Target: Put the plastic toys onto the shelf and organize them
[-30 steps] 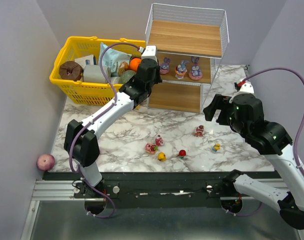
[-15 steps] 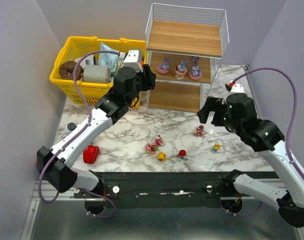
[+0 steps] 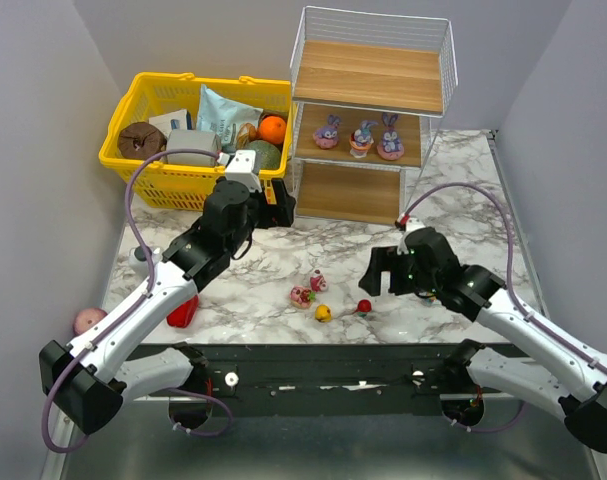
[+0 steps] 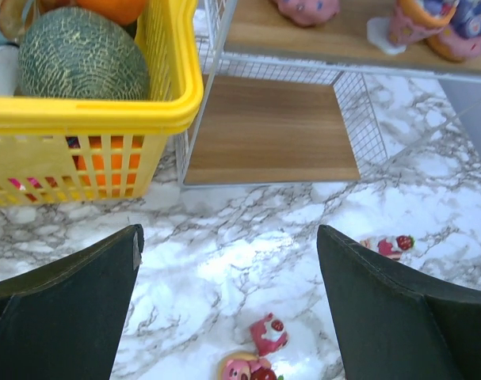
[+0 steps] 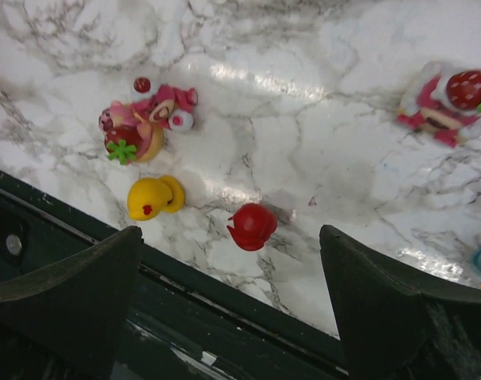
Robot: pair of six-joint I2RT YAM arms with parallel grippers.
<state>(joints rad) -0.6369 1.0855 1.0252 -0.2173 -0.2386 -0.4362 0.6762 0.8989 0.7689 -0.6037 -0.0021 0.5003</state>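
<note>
The red toy (image 3: 364, 306) (image 5: 252, 226) is below my right gripper and nearer the black front bar, so my right gripper should next go down and slightly back to close around it.
The shelf (image 3: 373, 75) stands at the back, with three plastic toys on its middle board: two purple bunnies (image 3: 328, 131) (image 3: 390, 137) and a figure between them (image 3: 363, 135). Loose toys lie near the front edge: two pink ones (image 3: 301, 296) (image 3: 318, 282), a yellow one (image 3: 323, 313) and a red one (image 3: 364, 307). My left gripper (image 3: 280, 205) hangs open and empty in front of the shelf's bottom board (image 4: 268, 131). My right gripper (image 3: 381, 275) is open above the red toy (image 5: 252, 226) with the yellow one (image 5: 153, 196) beside it. It holds nothing.
A yellow basket (image 3: 163, 130) of groceries, with a melon (image 4: 82, 51), stands left of the shelf. A red bell pepper (image 3: 182, 311) lies under my left arm and a pink ball (image 3: 88, 320) sits off the table's left edge. The black front rail (image 5: 224, 317) is just below the toys.
My left gripper has pulled back from the shelf's middle tier and opened wide. My right arm has swung down and left over the loose toys, its gripper staying open.
</note>
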